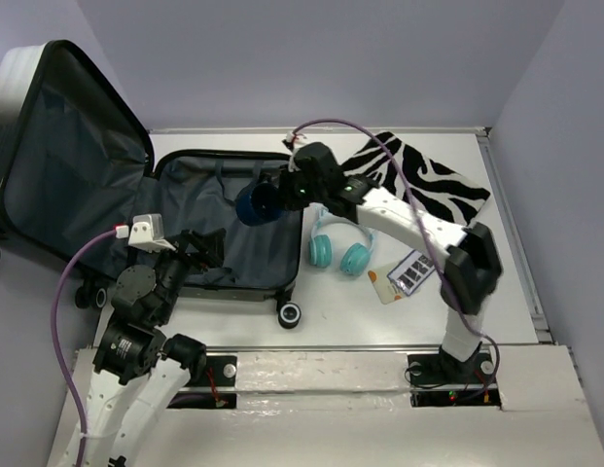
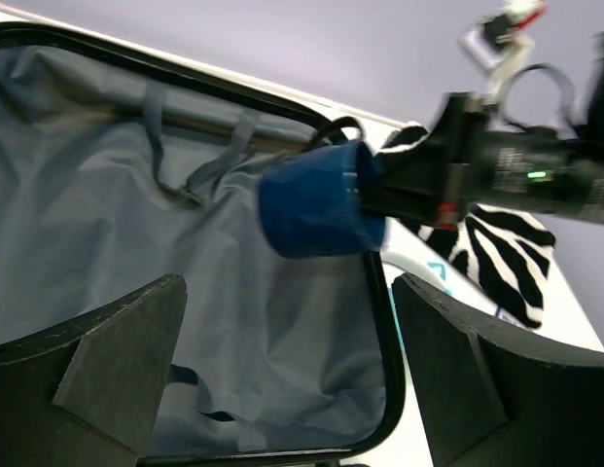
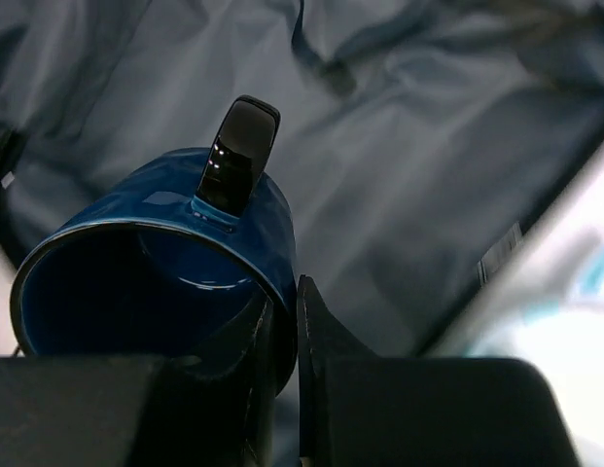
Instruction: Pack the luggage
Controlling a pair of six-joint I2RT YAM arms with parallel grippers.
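My right gripper lowers the mug (image 1: pixel 255 205) toward the middle of the luggage's bare lining next, because the mug still hangs near the luggage's edge by the headphones.
The luggage (image 1: pixel 199 190) lies open on the table's left side, its dark grey lining (image 2: pixel 117 224) bare and its lid (image 1: pixel 68 156) leaning back to the left. Above the lining's right part hangs a blue mug (image 1: pixel 255 205) with a black handle (image 3: pixel 241 156). My right gripper (image 3: pixel 282 292) is shut on the mug's (image 3: pixel 156 253) rim, one finger inside and one outside. The left wrist view shows the mug (image 2: pixel 316 199) held sideways over the case. My left gripper (image 1: pixel 199 248) stands open at the case's near edge, with nothing between its fingers (image 2: pixel 126 360).
Teal headphones (image 1: pixel 338 248) lie on the white table just right of the case. A zebra-striped pouch (image 1: pixel 428 180) sits at the back right, partly under the right arm. A flat printed packet (image 1: pixel 404 272) lies near the right arm's base. A case wheel (image 1: pixel 290 313) sticks out toward me.
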